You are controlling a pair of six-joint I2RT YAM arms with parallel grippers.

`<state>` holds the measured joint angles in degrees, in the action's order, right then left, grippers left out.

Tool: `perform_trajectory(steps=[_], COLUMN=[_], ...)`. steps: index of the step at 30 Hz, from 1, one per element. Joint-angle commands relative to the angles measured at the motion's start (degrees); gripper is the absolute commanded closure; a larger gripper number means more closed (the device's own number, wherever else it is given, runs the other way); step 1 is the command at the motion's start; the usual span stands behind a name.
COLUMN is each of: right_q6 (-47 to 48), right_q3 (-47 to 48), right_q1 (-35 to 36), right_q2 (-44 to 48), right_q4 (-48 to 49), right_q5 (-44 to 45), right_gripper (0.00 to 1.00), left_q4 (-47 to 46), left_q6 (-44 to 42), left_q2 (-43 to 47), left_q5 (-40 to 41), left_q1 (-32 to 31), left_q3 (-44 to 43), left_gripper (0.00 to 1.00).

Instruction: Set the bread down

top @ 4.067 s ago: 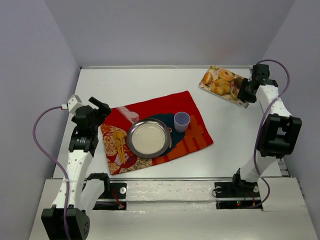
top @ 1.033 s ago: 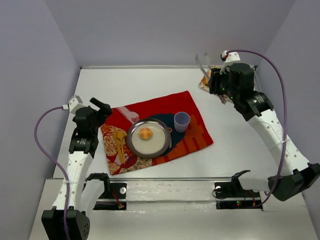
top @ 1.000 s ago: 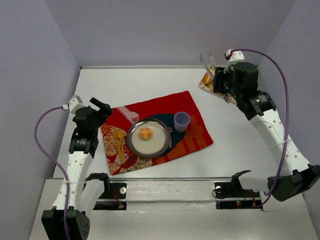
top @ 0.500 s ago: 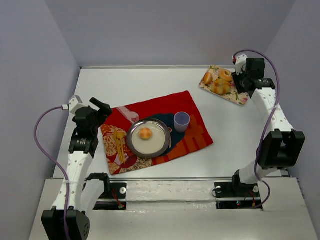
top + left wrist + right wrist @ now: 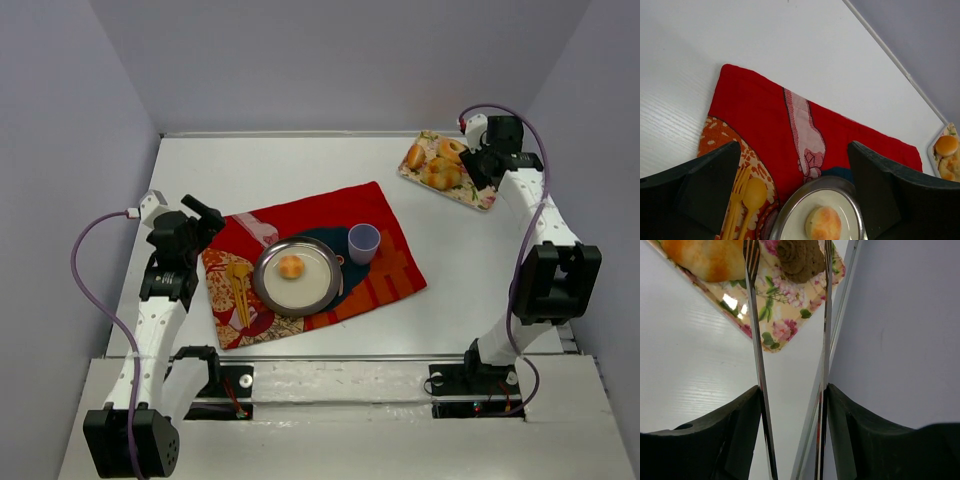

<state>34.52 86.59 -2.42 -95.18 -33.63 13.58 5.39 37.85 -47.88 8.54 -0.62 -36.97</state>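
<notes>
I will next lower my right gripper to bring the ends of the tongs around the bread and close them, because the brown bread (image 5: 799, 261) is below my right gripper, between the ends of the tongs.
One round golden bread roll (image 5: 290, 267) lies on the metal plate (image 5: 272, 292), which sits on the red cloth (image 5: 395, 270). It also shows in the left wrist view (image 5: 823, 223). The floral tray (image 5: 480, 197) at the far right holds several more breads (image 5: 440, 172). My right gripper (image 5: 489, 160) is part open, holding metal tongs (image 5: 753, 315). The tongs' tips stand apart on either side of a brown bread (image 5: 801, 257), beside a golden one (image 5: 710, 257). My left gripper (image 5: 205, 222) is open and empty over the cloth's left end.
A purple cup (image 5: 363, 243) stands on the cloth right of the plate. A yellow fork and spoon (image 5: 240, 290) lie left of the plate. The right wall runs close beside the tray (image 5: 774, 332) and my right gripper (image 5: 792, 390).
The plate was empty 4.1 s ago and now holds a roll. The right arm has swung back to the tray's right end with the tongs. The left arm barely moved.
</notes>
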Motion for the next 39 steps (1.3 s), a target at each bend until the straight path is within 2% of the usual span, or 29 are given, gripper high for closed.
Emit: perform_trajectory(steps=[1,12,25,27,31,32,35,39], right_q6=[0.9,0.2,-1.0,-0.9,-0.9,-1.2,-1.3,-2.0], right_q3=[4.1,5.3,11.8,12.6,13.2,13.2,12.7,11.9], right_q1=[-0.6,-1.1,-1.1,-1.1,-1.1,-1.1,-1.1,-1.1], right_q2=[-1.3,-5.6,-13.6,-14.9,-16.0,-15.9,-14.1,-9.3], right_q4=[1.5,1.3,1.5,1.5,1.6,1.6,1.7,1.7], right_q5=[4.8,4.0,8.6,9.1,8.0,7.5,5.5,3.9], right_gripper=[0.41,0.39,0.41,0.44,0.59,0.67,0.80,0.83], left_q4=[-2.0,-2.3,-1.9,-1.8,-1.6,-1.6,-1.6,-1.8], left_q6=[-1.2,-1.1,-1.3,-1.3,-1.2,-1.3,-1.2,-1.1], left_q2=[0.9,0.0,-0.1,0.0,-0.1,-0.1,0.0,-0.4], left_q5=[1.2,1.7,2.2,2.3,2.5,2.5,2.5,1.9], left_q1=[0.1,0.1,0.1,0.1,0.1,0.2,0.1,0.1], left_q3=[-0.4,-0.3,-0.4,-0.5,-0.5,-0.5,-0.5,-0.3], left_gripper=[0.01,0.01,0.01,0.01,0.01,0.01,0.01,0.01])
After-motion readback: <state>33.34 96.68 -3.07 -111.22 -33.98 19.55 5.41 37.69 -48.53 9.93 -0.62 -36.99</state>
